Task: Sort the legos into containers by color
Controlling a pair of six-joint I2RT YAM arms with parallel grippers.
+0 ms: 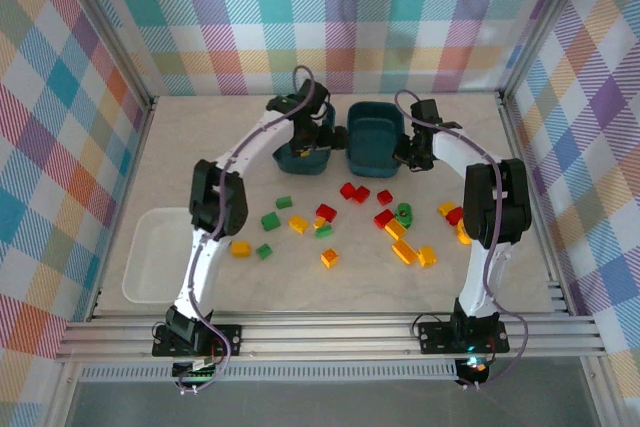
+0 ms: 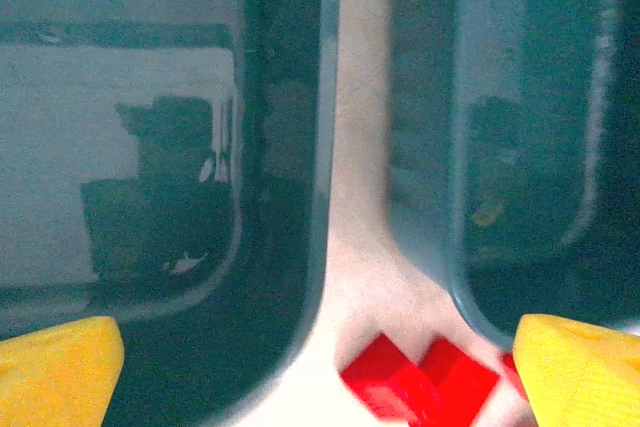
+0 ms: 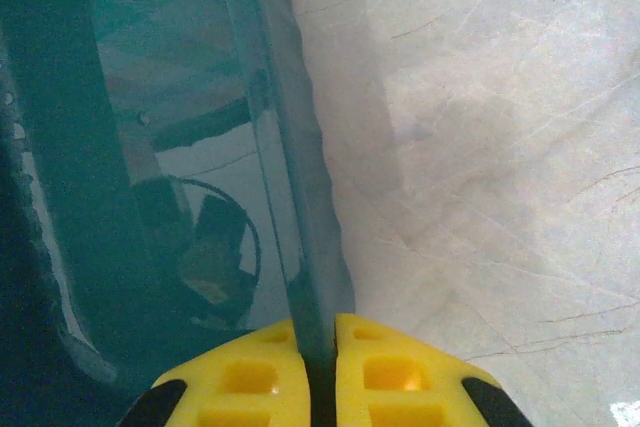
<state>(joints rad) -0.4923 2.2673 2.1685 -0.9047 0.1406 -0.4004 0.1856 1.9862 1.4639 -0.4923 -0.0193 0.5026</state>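
The rim at the white tub's far brick-side corner [image 1: 187, 214] should come between my left gripper's open fingers next, as they move back and down.
Two dark teal tubs stand side by side at the back. My left gripper [image 1: 318, 137] hangs open over the left teal tub [image 1: 297, 159], its yellow fingertips [image 2: 60, 367] wide apart with nothing between them. Under it, the left wrist view has the left tub [image 2: 150, 147], the right tub [image 2: 530, 147] and three red bricks [image 2: 420, 382] on the table. My right gripper [image 1: 408, 152] is shut on the side wall of the right teal tub [image 1: 373, 137]; its yellow pads [image 3: 385, 372] pinch the rim [image 3: 300, 197]. Red [image 1: 354, 190], green [image 1: 270, 220] and yellow-orange bricks [image 1: 403, 250] lie scattered across the table.
The white tub [image 1: 160, 252] sits at the front left, away from the bricks. Metal frame rails [image 1: 320, 330] and checkered walls [image 1: 60, 147] enclose the table. Bare tabletop [image 3: 500, 147] lies to the right of the pinched tub.
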